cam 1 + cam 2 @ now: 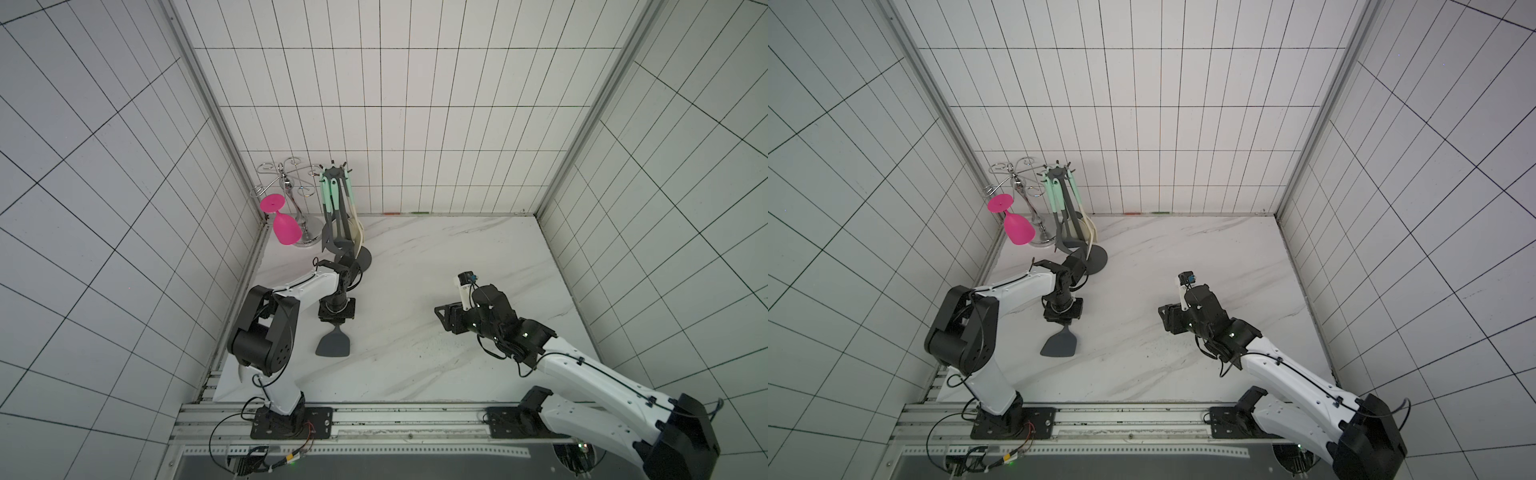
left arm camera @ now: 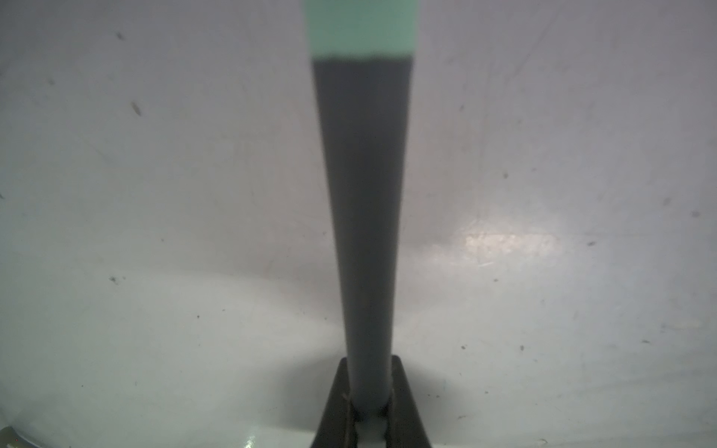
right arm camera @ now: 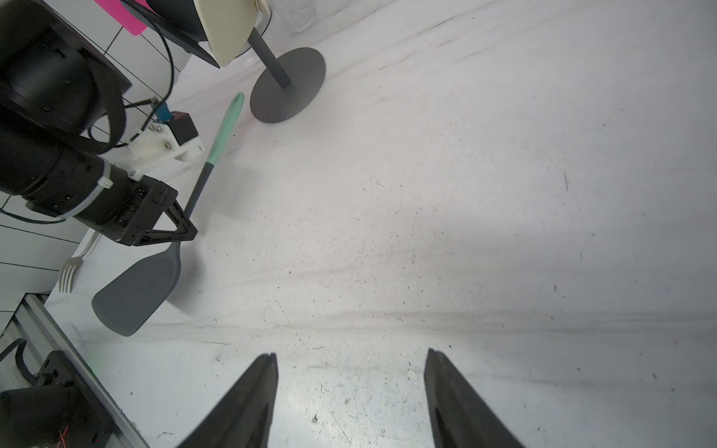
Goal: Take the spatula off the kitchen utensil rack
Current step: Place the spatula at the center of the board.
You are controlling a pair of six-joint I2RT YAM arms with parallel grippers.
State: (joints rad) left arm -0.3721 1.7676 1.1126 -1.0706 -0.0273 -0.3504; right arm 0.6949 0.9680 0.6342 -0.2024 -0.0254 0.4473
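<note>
My left gripper moves down toward the bare marble beneath the spatula [image 1: 333,359] next and releases the handle's grey part, since the blade still hovers over the table.
The spatula, with a dark grey blade [image 1: 333,343] [image 1: 1060,343] [image 3: 135,294] and a mint-ended handle [image 3: 227,128] [image 2: 362,194], is off the rack and low over the marble table. My left gripper [image 1: 333,323] [image 1: 1061,318] [image 3: 182,229] [image 2: 368,364] is shut on the grey part of its handle. The kitchen utensil rack [image 1: 334,174] [image 1: 1056,172] stands in the far left corner, its round base [image 3: 287,85] just beyond the handle's tip. My right gripper [image 1: 442,318] [image 1: 1165,316] [image 3: 351,355] hovers open and empty to the right.
Mint-handled utensils [image 1: 328,195] and a cream spoon [image 1: 358,232] hang on the rack. A chrome wire holder [image 1: 291,178] beside it carries a pink glass [image 1: 284,228]. A fork [image 3: 71,271] lies at the table's left edge. Tiled walls enclose three sides.
</note>
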